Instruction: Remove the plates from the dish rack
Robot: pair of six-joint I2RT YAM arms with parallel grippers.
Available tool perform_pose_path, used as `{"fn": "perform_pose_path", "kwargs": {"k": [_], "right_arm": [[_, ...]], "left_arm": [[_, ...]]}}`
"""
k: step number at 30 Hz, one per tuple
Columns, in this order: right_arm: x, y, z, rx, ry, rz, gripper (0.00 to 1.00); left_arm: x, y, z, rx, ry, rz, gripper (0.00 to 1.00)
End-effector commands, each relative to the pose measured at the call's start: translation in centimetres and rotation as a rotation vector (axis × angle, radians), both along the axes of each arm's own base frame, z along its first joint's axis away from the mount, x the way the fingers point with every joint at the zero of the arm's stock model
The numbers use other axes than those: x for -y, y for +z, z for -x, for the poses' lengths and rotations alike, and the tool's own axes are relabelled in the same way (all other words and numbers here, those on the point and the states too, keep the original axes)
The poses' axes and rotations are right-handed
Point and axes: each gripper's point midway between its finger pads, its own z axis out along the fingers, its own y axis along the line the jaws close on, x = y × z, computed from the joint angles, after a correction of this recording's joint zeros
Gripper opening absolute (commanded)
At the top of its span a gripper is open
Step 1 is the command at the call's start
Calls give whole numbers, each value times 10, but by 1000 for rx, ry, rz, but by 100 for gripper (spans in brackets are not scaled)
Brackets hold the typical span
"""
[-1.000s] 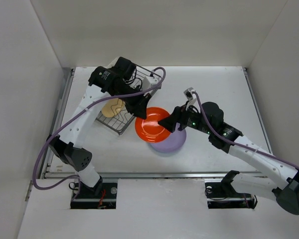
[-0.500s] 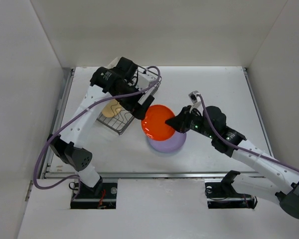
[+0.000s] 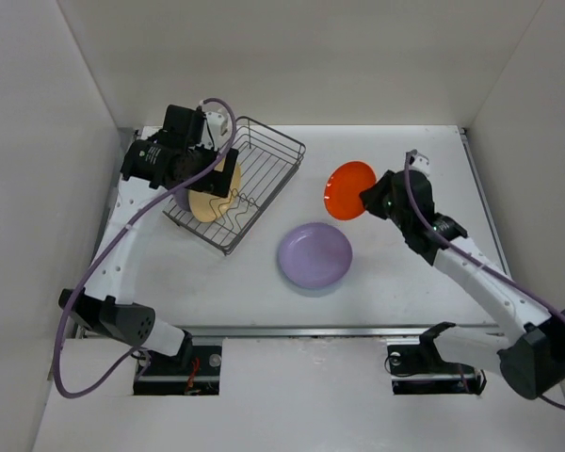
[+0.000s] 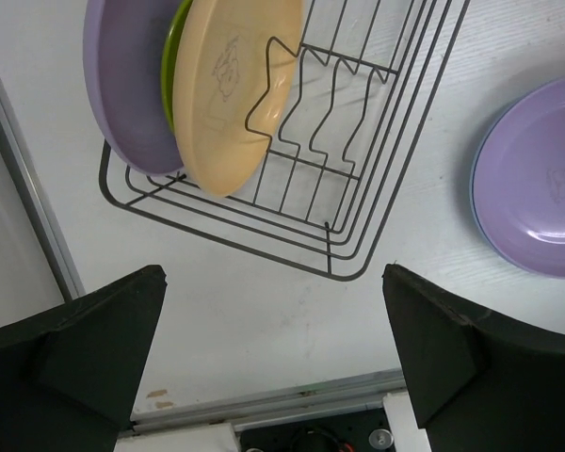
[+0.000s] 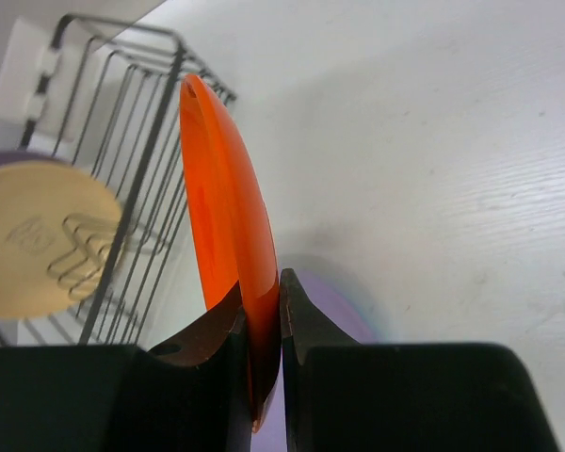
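My right gripper moves down to the bare table just beyond the flat lavender plate next, until the red-orange plate's bottom edge meets the surface of the table.
The dish rack stands at the back left of the table. A tan-yellow plate, a lime green plate and a lavender plate stand on edge in its left end. My left gripper hangs open above the left end of the dish rack, holding nothing. My right gripper is shut on the rim of a red-orange plate, which it holds on edge in the air right of the rack. From above, that red-orange plate is right of centre.
A second lavender plate lies flat on the table in the middle, below and left of the held plate. A metal rail runs along the table's near edge. White walls close in the left, back and right.
The left gripper let go of the red-orange plate, opened and drew back over the rack's left end. The right gripper shut on that plate and carried it right and farther back.
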Motion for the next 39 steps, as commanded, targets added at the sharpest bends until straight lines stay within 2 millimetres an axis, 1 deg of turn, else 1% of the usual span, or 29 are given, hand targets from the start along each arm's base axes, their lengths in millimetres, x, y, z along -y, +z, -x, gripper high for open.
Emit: {"fn": "perform_pose_path", "kwargs": {"k": [1, 2, 5, 6, 7, 8, 9, 10, 11, 12, 13, 14, 15, 17, 18, 19, 20, 21, 24, 25, 26, 28, 29, 33, 34, 35, 36, 37, 39], "right_arm": [[17, 10, -39, 8, -92, -56, 0], [18, -7, -49, -31, -99, -44, 0], [28, -31, -67, -107, -135, -74, 0], [28, -46, -73, -140, -142, -75, 0], [26, -56, -74, -161, -141, -88, 0], [27, -64, -77, -177, -145, -104, 0], [33, -84, -78, -215, -167, -101, 0], [29, -88, -81, -215, -164, -127, 0], [34, -96, -83, -225, -177, -124, 0], [33, -108, -79, -255, -179, -131, 0], [32, -116, -82, -267, -180, -126, 0], [37, -126, -79, -291, -196, -127, 0], [36, -130, -79, -302, -202, -131, 1], [39, -145, -76, -329, -213, -117, 6], [39, -145, -76, -329, -213, -116, 12], [44, -149, -74, -338, -223, -114, 15], [44, -158, -70, -361, -231, -114, 19], [46, -158, -71, -358, -240, -109, 27], [52, -168, -64, -382, -252, -101, 35], [51, -164, -64, -374, -258, -116, 48], [54, -167, -62, -379, -268, -108, 56], [56, -165, -57, -393, -285, -109, 67], [56, -165, -57, -393, -285, -109, 70], [60, -155, -48, -381, -291, -108, 72], [61, -140, -47, -349, -283, -112, 72], [65, -134, -44, -326, -276, -86, 73], [61, -126, -41, -303, -261, -60, 73], [60, -111, -36, -263, -246, -52, 74], [57, -102, -24, -252, -220, -10, 76]], "left_arm": [[-1, 1, -4, 44, 5, -9, 100], [-1, 1, -4, 44, 5, -9, 100], [-4, -2, -4, 37, 4, -25, 100], [-4, -2, -4, 37, -3, -31, 100], [-5, -5, -6, 31, 4, -42, 100], [-7, -4, -6, 34, 12, -50, 100], [-7, -11, -7, 16, 11, -57, 100], [-7, -11, -7, 16, 11, -57, 100], [-5, -11, -7, 13, 5, -51, 100], [-6, -14, -6, 5, -2, -59, 100], [-4, -14, -6, 3, -8, -53, 100], [-5, -18, -5, -7, -8, -56, 100], [-5, -18, -5, -7, -8, -56, 100], [-5, -18, -5, -6, -15, -62, 100], [-5, -18, -5, -6, -15, -62, 100], [-4, -18, -5, -8, -21, -55, 100], [-4, -18, -5, -8, -21, -55, 100], [-4, -15, -3, 0, -21, -52, 100], [-4, -15, -3, 0, -21, -52, 100], [-4, -15, -3, 0, -21, -52, 100], [-3, -16, -3, -2, -27, -46, 100], [-3, -15, -3, -1, -35, -52, 100], [-4, -12, -1, 9, -35, -49, 100], [-4, -9, 0, 18, -34, -46, 100], [-4, -9, 0, 18, -34, -46, 100], [-4, -9, 0, 18, -34, -46, 100], [-4, -9, 0, 19, -41, -52, 100], [-5, -6, 2, 29, -41, -49, 100], [-5, -9, 2, 20, -41, -51, 100]]}}
